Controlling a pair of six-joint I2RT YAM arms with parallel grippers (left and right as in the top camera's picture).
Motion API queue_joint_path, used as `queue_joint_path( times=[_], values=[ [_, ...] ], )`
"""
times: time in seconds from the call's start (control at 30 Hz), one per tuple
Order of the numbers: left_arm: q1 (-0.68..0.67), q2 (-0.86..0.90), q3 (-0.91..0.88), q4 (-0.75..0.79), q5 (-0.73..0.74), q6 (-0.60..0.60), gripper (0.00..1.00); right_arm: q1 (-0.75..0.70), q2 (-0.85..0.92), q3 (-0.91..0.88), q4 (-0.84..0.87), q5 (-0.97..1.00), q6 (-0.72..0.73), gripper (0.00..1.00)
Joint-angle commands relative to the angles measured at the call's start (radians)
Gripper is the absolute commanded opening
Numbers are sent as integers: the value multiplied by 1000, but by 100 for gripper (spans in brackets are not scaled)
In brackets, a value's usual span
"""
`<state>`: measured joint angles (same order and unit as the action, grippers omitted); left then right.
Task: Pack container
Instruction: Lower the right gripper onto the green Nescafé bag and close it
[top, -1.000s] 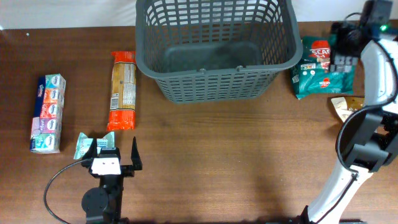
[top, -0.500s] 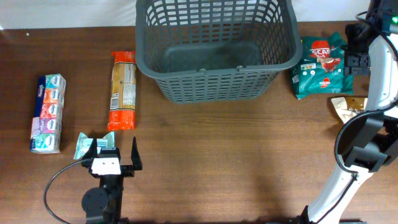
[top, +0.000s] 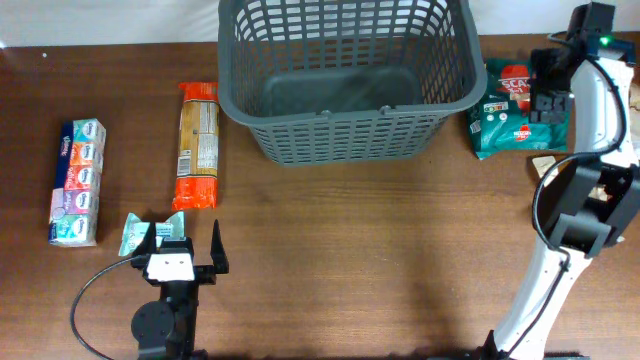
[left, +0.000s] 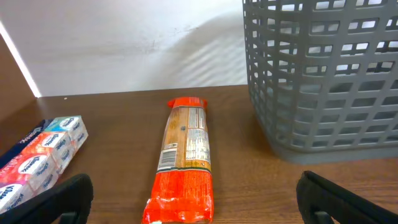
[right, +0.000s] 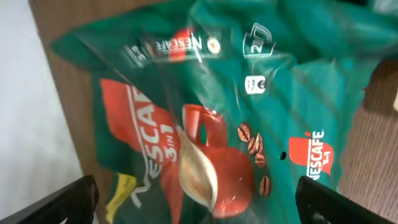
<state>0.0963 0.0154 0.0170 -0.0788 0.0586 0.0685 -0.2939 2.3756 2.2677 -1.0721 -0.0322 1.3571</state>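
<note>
My right gripper is wide open above the spread green Nescafe bag, so I will lower it onto its red mug print (top: 517, 106) (right: 221, 146) and close my fingers across it.
The container (top: 345, 135), a large dark grey lattice basket, stands at the back centre, and its wall fills the right of the left wrist view (left: 323, 81). My left gripper (top: 183, 243) rests open near the table's front left with nothing between its fingers (left: 199, 208). Ahead of it lies a long orange packet (top: 197, 145) (left: 185, 162). My right gripper (top: 549, 88) hangs open over a green Nescafe bag (top: 512, 110), right of the container. The bag (right: 249, 124) spreads across the right wrist view, and the fingertips (right: 199, 205) stand wide on either side of it.
A multi-pack of tissues (top: 78, 182) (left: 37, 162) lies at the far left. A small teal sachet (top: 138, 232) sits just left of the left gripper. A brown-gold packet (top: 556, 168) lies below the green bag, partly behind the right arm.
The right gripper came down lower over the green bag. The left arm and all packets stayed put.
</note>
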Motion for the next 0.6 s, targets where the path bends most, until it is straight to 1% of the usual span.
queue_joint_path(
  times=[0.0, 0.27, 0.47, 0.57],
  values=[
    [-5, -9, -9, 2, -6, 16, 99, 21, 3, 11, 2, -20, -7, 99],
    [-5, -9, -9, 2, -7, 16, 99, 30, 5, 11, -4, 5, -14, 99],
    [-5, -9, -8, 2, -7, 16, 99, 31, 6, 11, -55, 82, -14, 99],
    [-5, -9, -9, 2, -7, 16, 99, 31, 10, 11, -57, 90, -14, 99]
  ],
)
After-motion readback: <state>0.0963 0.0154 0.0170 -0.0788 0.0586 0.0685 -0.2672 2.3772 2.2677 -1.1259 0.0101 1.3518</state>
